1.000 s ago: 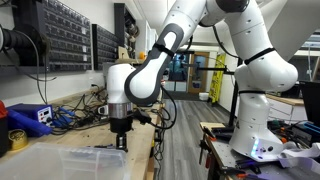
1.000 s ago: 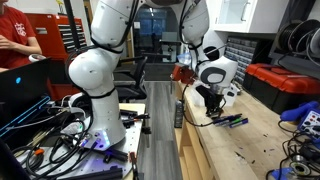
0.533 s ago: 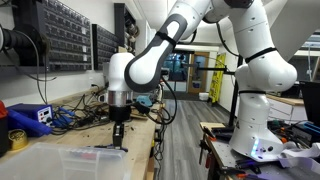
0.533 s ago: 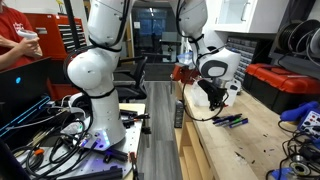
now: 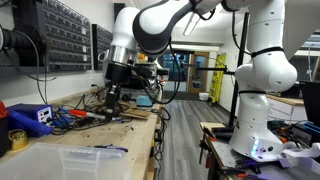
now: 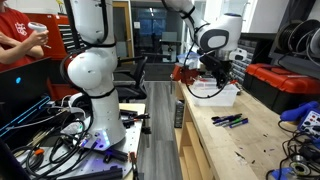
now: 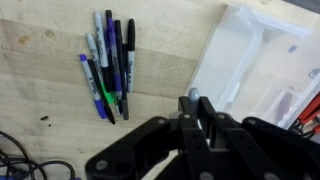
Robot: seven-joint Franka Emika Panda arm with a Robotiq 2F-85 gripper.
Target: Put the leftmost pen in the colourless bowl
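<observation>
The held pen hangs only by the edge of the colourless box nearest the pens. My gripper will next move away from the pens, over the colourless box to its open middle [image 5: 69, 163] [image 7: 261, 66], and release.
Several pens [image 7: 108, 62] lie side by side on the wooden bench; they also show in an exterior view [image 6: 230, 121]. The colourless box [image 7: 250, 55] is a wide clear plastic container beside them, and it shows in both exterior views [image 5: 60, 160] [image 6: 214, 93]. My gripper [image 7: 195, 103] is raised above the bench between the pens and the colourless box. Its fingers are shut on a pen, whose blue-grey tip [image 7: 192, 94] sticks out between them. The gripper shows in both exterior views [image 5: 111, 103] [image 6: 222, 77].
Cables and a blue box [image 5: 30, 116] clutter the back of the bench. A small, round gold-coloured tin sits near the colourless box. A red toolbox [image 6: 283, 80] stands further along the bench. A person in red [image 6: 20, 35] stands beyond the robot base.
The gripper was down at the pens on the bench. It has since risen well above the bench and moved towards the colourless box, shut on a pen.
</observation>
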